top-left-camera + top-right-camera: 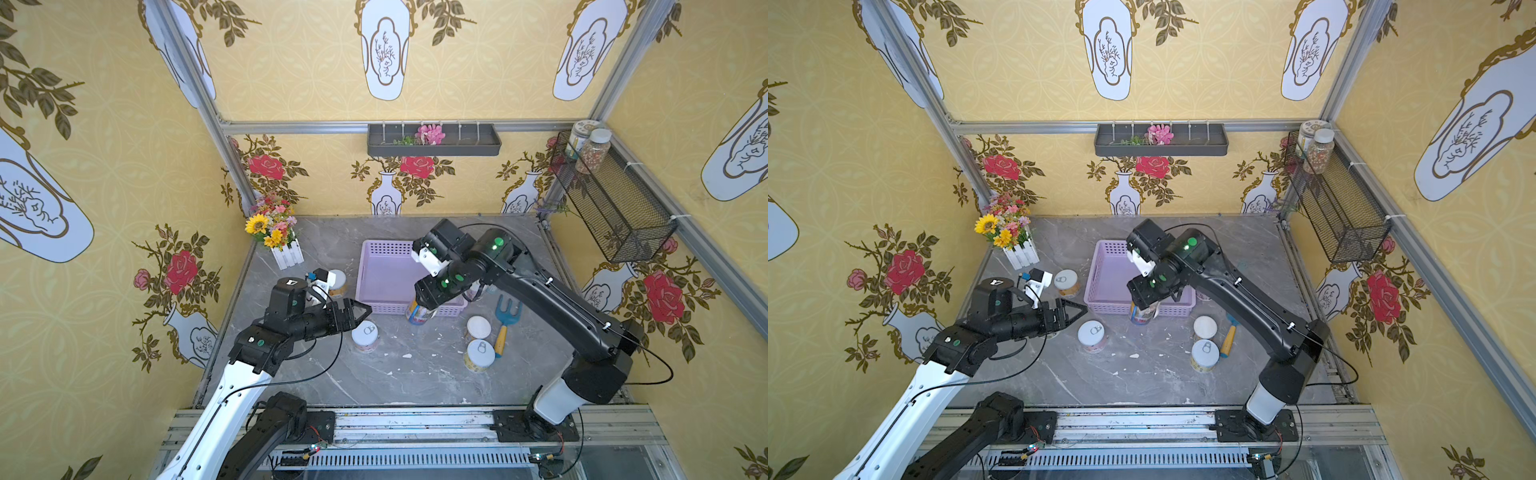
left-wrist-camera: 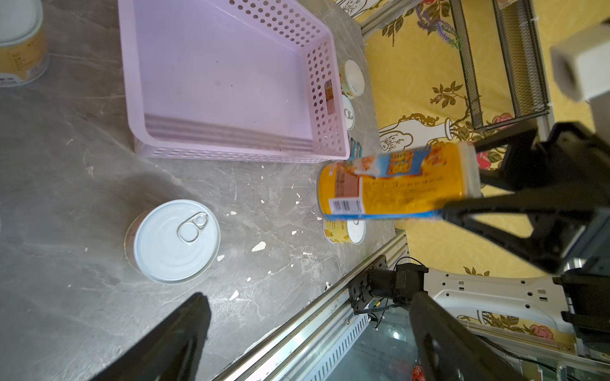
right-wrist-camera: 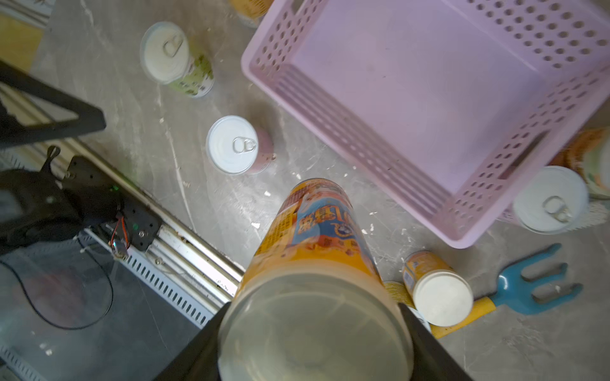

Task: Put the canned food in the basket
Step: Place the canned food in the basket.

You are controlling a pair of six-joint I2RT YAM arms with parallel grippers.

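The right gripper next moves outward over the near side of the basket, then down into the basket's far corner beside the cans to release, because the bottom of the basket is empty there.
The lilac basket [image 1: 386, 278] [image 1: 1113, 278] [image 2: 224, 82] [image 3: 429, 99] sits mid-table with nothing in it. My right gripper [image 1: 428, 303] [image 3: 315, 330] is shut on the top of a tall yellow-and-blue can [image 1: 417, 313] [image 1: 1142, 314] [image 2: 396, 184] [image 3: 317, 237], just in front of the basket's near wall. The can is held in the air above the table. My left gripper [image 1: 361, 309] [image 1: 1077, 311] [image 2: 307, 300] stands open above a pink-labelled can [image 1: 365, 336] [image 2: 175, 240] [image 3: 236, 145]. Several other cans stand around the basket, one at its left side [image 1: 337, 282] and two at the front right [image 1: 478, 328] [image 1: 480, 355].
A blue garden fork with a yellow handle [image 1: 505, 328] lies beside the front-right cans. More cans [image 2: 351, 79] [image 3: 549, 201] stand against the basket's right side. A flower pot [image 1: 276, 237] is at the back left. A black wire basket [image 1: 611, 199] with jars hangs on the right wall.
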